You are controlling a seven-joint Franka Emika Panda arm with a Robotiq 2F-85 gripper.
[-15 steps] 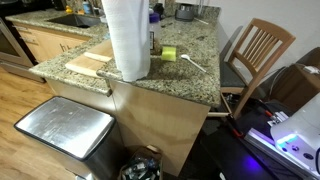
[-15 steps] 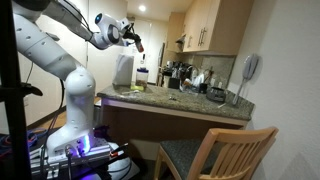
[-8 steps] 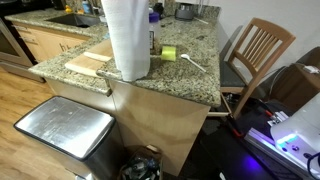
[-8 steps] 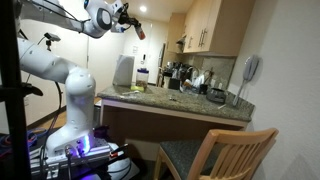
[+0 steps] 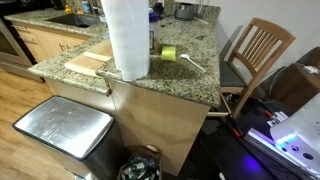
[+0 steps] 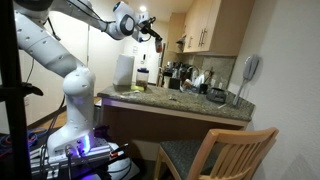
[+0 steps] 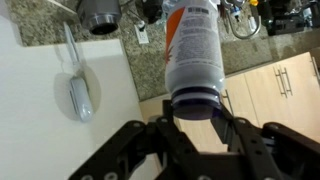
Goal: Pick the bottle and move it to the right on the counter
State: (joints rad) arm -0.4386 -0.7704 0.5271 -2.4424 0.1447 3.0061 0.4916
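I need to lower my gripper to the bare granite by the chair, beyond the white utensil, and release the bottle, since it hangs high above the counter.
In the wrist view my gripper (image 7: 195,112) is shut on the bottle (image 7: 192,48). The bottle is white with an orange-red label, and its dark cap sits between the fingers. In an exterior view the gripper (image 6: 154,27) holds the bottle high in the air above the speckled granite counter (image 6: 185,104), over its far end near the paper towel roll (image 6: 124,70). In another exterior view the counter (image 5: 190,77) shows, but the gripper and bottle are out of frame.
The tall paper towel roll (image 5: 127,38) stands at the counter's near edge beside a pale cutting board (image 5: 88,64). A yellow-green round object (image 5: 168,53) and a white utensil (image 5: 193,65) lie behind it. Appliances (image 6: 185,76) crowd the back. A wooden chair (image 5: 255,52) and a steel bin (image 5: 62,127) stand by the counter.
My arm has risen and swung to the right in the exterior view, carrying the bottle with it. The objects on the counter have not moved.
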